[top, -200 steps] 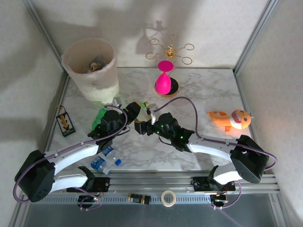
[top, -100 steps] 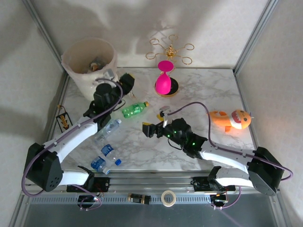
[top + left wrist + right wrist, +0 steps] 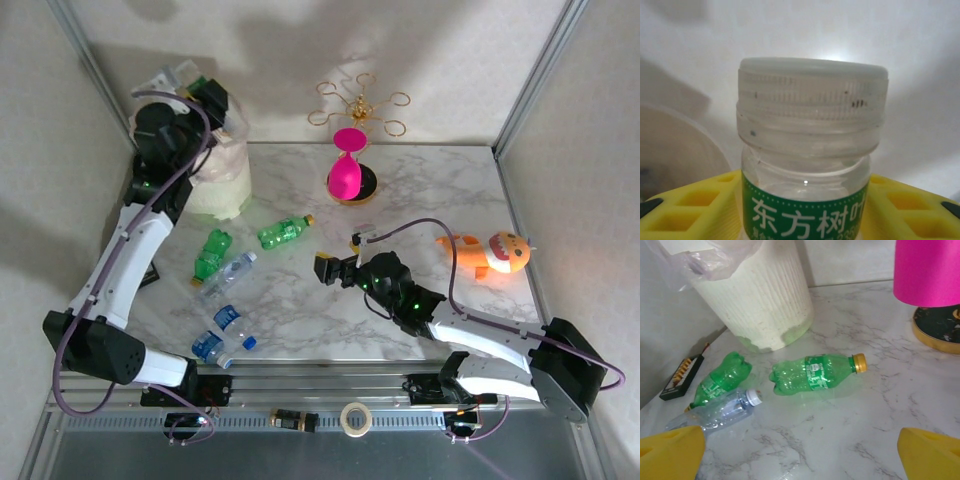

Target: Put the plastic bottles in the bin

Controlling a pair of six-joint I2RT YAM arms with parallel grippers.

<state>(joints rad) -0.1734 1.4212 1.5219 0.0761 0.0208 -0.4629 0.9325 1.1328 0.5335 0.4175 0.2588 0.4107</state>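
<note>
My left gripper tilts its fingers down next, then lowers the clear bottle into the bin's opening [image 3: 233,120] [image 3: 675,155] below to release it.
My left gripper [image 3: 192,88] is raised over the bin [image 3: 226,176] at the far left and is shut on a clear plastic bottle [image 3: 807,150] with a white cap and a green label. Its yellow fingers [image 3: 687,207] press both sides of that bottle. My right gripper [image 3: 330,268] stands open low over the middle of the table, holding nothing. Ahead of it lie a green bottle with a yellow cap [image 3: 815,372], a second green bottle [image 3: 722,380] and a clear bottle with a white cap [image 3: 720,412]. Two blue-capped bottles [image 3: 222,335] lie near the front left.
A pink hourglass-shaped object [image 3: 346,170] on a black base stands at the back centre, with a gold wire ornament [image 3: 360,105] behind it. An orange plush toy [image 3: 490,252] lies at the right. A small black abacus [image 3: 682,377] lies left of the bottles.
My left arm has risen from the table's middle to above the bin, carrying the clear bottle. My right gripper has opened wide and drawn back, and a green bottle now lies uncovered on the table.
</note>
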